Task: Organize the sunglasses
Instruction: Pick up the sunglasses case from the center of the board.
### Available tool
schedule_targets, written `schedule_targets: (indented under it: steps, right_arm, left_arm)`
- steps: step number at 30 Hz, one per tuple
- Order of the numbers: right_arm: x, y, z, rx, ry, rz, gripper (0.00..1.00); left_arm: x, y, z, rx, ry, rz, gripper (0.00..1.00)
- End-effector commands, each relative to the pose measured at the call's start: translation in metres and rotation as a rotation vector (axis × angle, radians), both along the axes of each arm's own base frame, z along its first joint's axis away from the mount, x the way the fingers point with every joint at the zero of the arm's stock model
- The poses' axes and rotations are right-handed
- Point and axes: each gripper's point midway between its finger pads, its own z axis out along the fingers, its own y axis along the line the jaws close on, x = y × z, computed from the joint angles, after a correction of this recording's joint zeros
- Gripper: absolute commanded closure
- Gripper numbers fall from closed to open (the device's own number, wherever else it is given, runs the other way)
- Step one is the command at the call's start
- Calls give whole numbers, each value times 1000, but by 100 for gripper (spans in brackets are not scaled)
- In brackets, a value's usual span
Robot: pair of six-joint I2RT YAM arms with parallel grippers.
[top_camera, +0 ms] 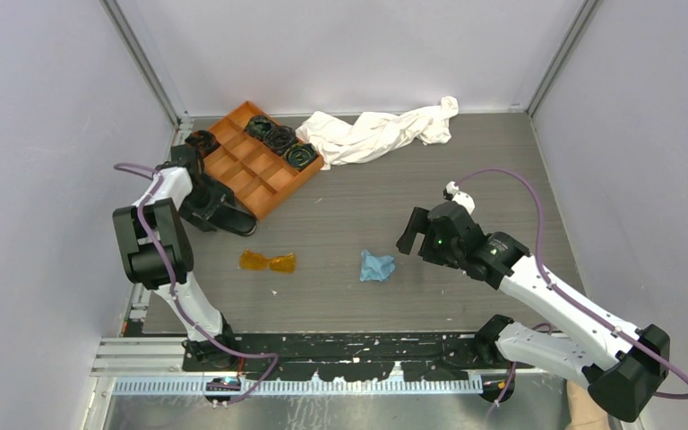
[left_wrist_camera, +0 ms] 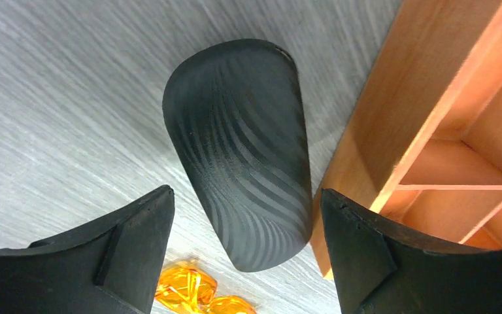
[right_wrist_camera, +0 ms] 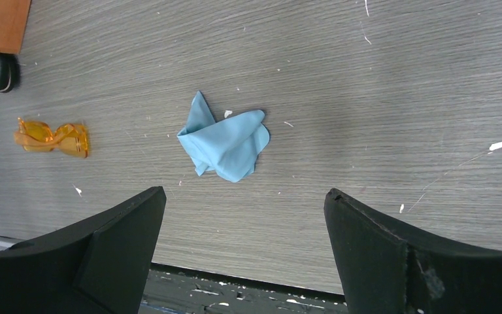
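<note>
The open fingers are already on either side of the narrower half of the black ribbed case. My left gripper will go down next and close across that part.
The sunglasses, a small pair with orange-amber lenses, lie flat on the grey table, left of the middle. Their lenses show at the bottom of the left wrist view, and the pair sits far left in the right wrist view. My left gripper hovers open over a closed black ribbed case, a gap showing at each finger. Farther right, my right gripper hangs open above bare table, near a crumpled light blue cloth, with nothing between its fingers.
An orange wooden divided tray stands at the back left, close beside the case, with several dark objects in its far cells. Along the back wall lies a white rag. The blue cloth rests right of the sunglasses.
</note>
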Motion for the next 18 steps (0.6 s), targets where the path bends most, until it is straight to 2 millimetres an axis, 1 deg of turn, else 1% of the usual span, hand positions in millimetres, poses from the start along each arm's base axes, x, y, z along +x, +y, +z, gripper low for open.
schedule_targets:
  steps: [1,5,10,12,13,15,17,18]
  right_arm:
    - [2,1,4,15,-12,-22,3]
    - [4,4,3,24,-6,-22,3]
    - [3,6,3,30,-2,-16,3]
    - [3,4,2,27,-3,-21,3]
    - [3,4,2,29,-5,-23,3]
    - [2,3,2,29,-5,-27,3]
    - [1,2,3,29,-7,-26,3]
    - [1,2,4,29,-6,-26,3]
  left_arm:
    - [22,-4,5,-33,-94,4,17]
    - [18,-4,-10,-44,-35,4,19]
    - [11,-8,-29,-72,40,1,29]
    - [7,-7,-30,-66,63,4,34]
    - [5,-7,-28,-63,71,6,38]
    - [5,-6,-18,-58,55,4,45]
    - [7,-7,2,-51,13,-10,53]
    - [7,-10,15,-55,-20,-25,56]
